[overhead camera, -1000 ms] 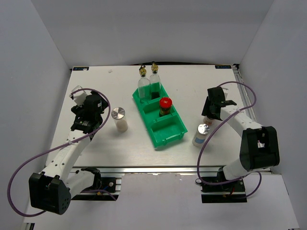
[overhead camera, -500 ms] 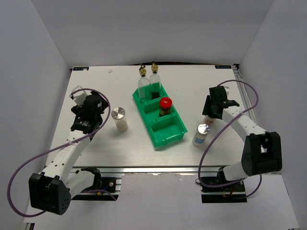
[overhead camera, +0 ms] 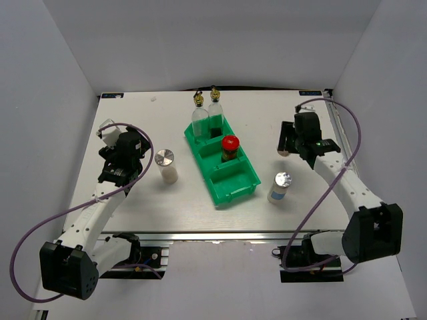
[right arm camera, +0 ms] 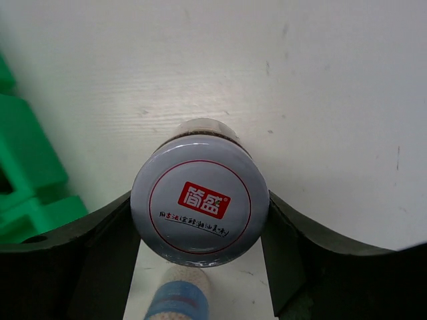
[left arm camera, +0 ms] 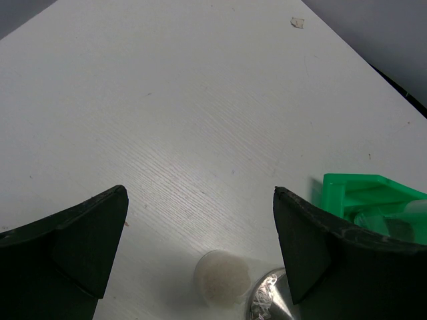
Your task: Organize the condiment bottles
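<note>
My right gripper swings left in the top view to the tray's free space beside the red-lidded jar (overhead camera: 229,148) next, goes down and lets go.
My right gripper (overhead camera: 289,142) is shut on the white-lidded jar (overhead camera: 285,149) and holds it above the table, right of the green tray (overhead camera: 235,188). In the right wrist view the jar's lid (right arm camera: 200,200), with its red label, sits between the fingers of the right gripper (right arm camera: 200,220). A silver-lidded shaker (overhead camera: 280,187) stands below it (right arm camera: 177,297). My left gripper (overhead camera: 133,155) is open and empty, left of the second shaker (overhead camera: 165,165), which shows in the left wrist view (left arm camera: 223,280). The red-lidded jar (overhead camera: 229,148) stands in the tray's middle compartment. Two gold-capped glass bottles (overhead camera: 199,117) (overhead camera: 215,110) stand at the tray's far end.
The tray's near compartment (overhead camera: 233,177) holds nothing. Grey walls enclose the table on the left, back and right. The tray's corner shows in the left wrist view (left arm camera: 373,200) and its edge in the right wrist view (right arm camera: 27,180).
My right gripper has lifted the white-lidded jar off the table and carried it away from the right shaker, toward the far side. The left arm has not moved.
</note>
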Tool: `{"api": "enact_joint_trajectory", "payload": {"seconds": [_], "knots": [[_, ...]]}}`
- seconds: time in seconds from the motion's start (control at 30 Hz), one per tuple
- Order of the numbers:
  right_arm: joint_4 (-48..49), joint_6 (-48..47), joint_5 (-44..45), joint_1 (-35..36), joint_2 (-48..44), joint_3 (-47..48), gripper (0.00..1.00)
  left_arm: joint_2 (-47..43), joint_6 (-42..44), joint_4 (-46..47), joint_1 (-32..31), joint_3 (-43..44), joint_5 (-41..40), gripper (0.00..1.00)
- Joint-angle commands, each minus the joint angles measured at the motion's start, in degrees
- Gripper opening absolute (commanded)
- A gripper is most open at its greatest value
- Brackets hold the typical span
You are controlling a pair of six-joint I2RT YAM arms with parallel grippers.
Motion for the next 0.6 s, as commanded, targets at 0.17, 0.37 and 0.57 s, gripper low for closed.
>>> {"api": "enact_joint_trajectory", "payload": {"seconds": [0.17,0.37,0.57], "knots": [[10.7,-9.9,-4.1,18.7,-3.9,13.2,0.00,-1.9,0.2,0.3,0.4,-0.2,-0.2,0.98],[11.0,-12.5,-7.8,30.2,3.4,19.7,0.00,-2.8,0.2,0.2,0.3,-0.3,-0.5,0.98],[10.8,-13.1,-4.1,36.3,14.9,26.8,0.00,-2.7,-0.1,-0.8,0.3,0.0,-1.2,0.98]]}}
